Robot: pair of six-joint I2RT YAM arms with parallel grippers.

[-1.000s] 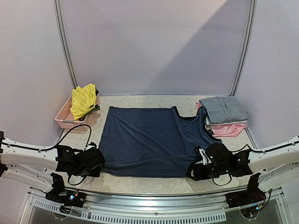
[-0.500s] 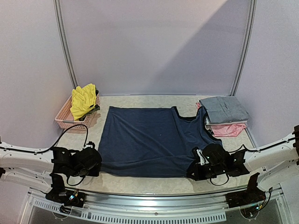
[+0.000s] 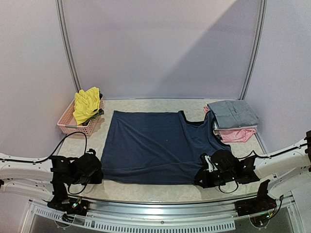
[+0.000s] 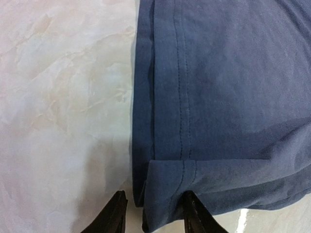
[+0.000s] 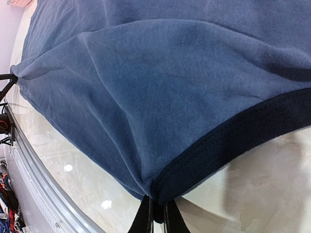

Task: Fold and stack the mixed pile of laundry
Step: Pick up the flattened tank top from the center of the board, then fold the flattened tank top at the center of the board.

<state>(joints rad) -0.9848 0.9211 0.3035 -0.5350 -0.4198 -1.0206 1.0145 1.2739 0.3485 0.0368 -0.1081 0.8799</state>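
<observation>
The cloth before the dark-trimmed notch (image 3: 188, 140) lies flat, so my right gripper lifts the ribbed edge next, carries it outward, lowers it there and then releases it.
A navy blue top (image 3: 160, 145) lies spread flat in the middle of the table. My right gripper (image 5: 158, 219) is shut on its dark ribbed edge (image 5: 233, 141) at the near right corner, and the cloth rises slightly at the pinch; in the top view this gripper (image 3: 201, 177) sits at that corner. My left gripper (image 4: 154, 216) stands open at the near left hem corner (image 4: 165, 179); the folded-over hem lies between its fingers, and the left finger (image 4: 114, 216) stands just clear of the cloth. From above, the left gripper (image 3: 99, 170) is at the top's near left corner.
A pink lattice basket (image 3: 65, 125) at the back left holds a yellow garment (image 3: 86, 104). At the back right is a folded stack with grey trousers (image 3: 233, 114) over a pink piece (image 3: 238, 135). The table's metal front edge (image 3: 155, 213) runs just in front of both grippers.
My right gripper has shut on the top's ribbed edge. The left arm has drawn back to the left and nearer, and its jaws have narrowed a little round the hem corner.
</observation>
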